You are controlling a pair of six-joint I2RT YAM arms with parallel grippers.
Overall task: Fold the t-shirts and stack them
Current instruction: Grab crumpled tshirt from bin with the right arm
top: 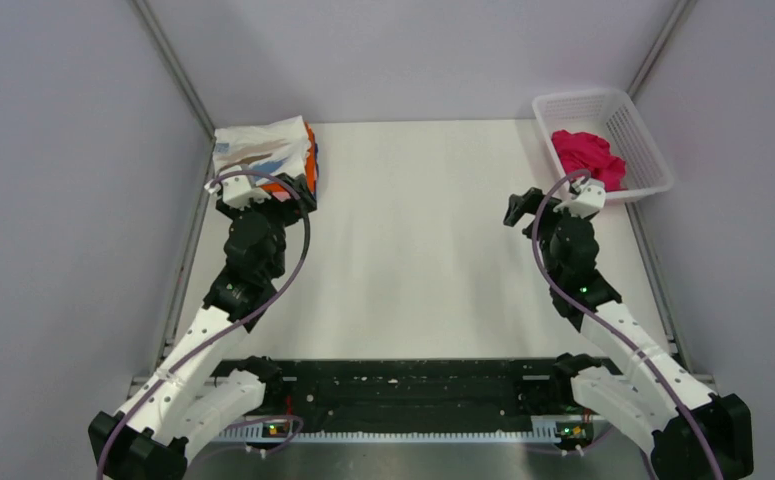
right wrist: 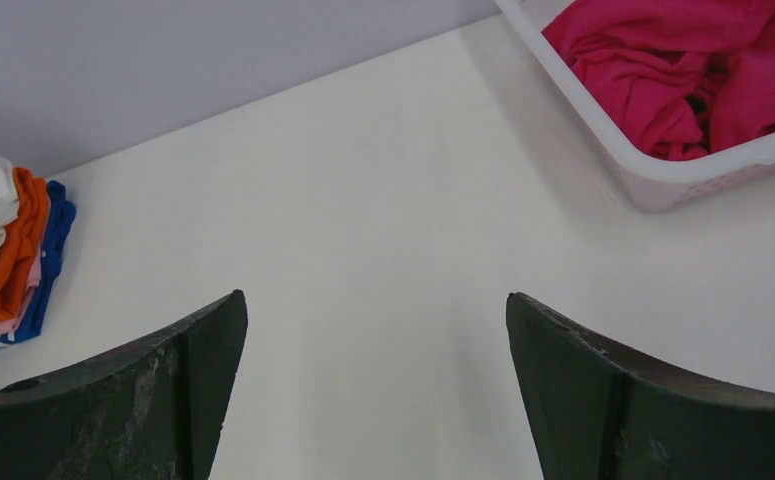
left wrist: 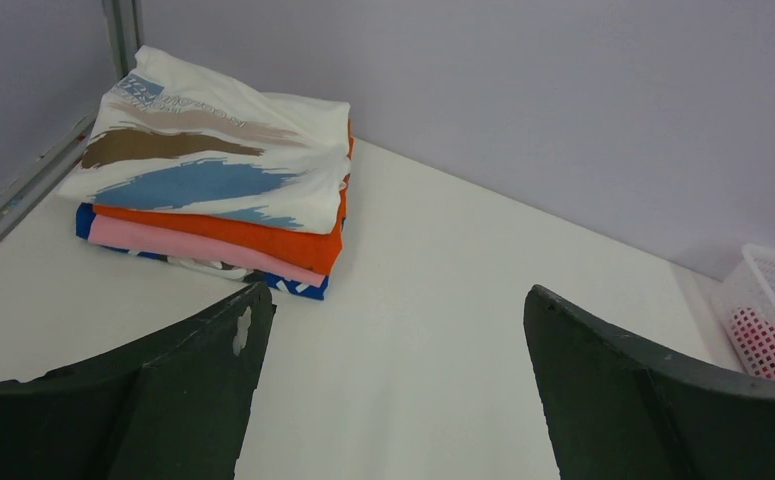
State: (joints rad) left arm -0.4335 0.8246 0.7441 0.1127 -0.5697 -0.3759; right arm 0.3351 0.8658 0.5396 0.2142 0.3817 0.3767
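Observation:
My open right gripper will move outward over the basket's rim, then down onto the crumpled magenta-red t-shirt, because only that shirt still lies unfolded.
A stack of folded t-shirts lies at the table's far left corner: white with tan and blue streaks on top, then orange, pink and dark blue. From the right wrist the stack shows at the left edge. A crumpled magenta-red t-shirt lies in the white mesh basket. My left gripper hangs open just in front of the stack, holding nothing. My right gripper is open and empty, left of and in front of the basket.
The basket stands at the far right corner against the wall. Grey walls with metal corner posts close in the white table on three sides. A black rail runs between the arm bases at the near edge.

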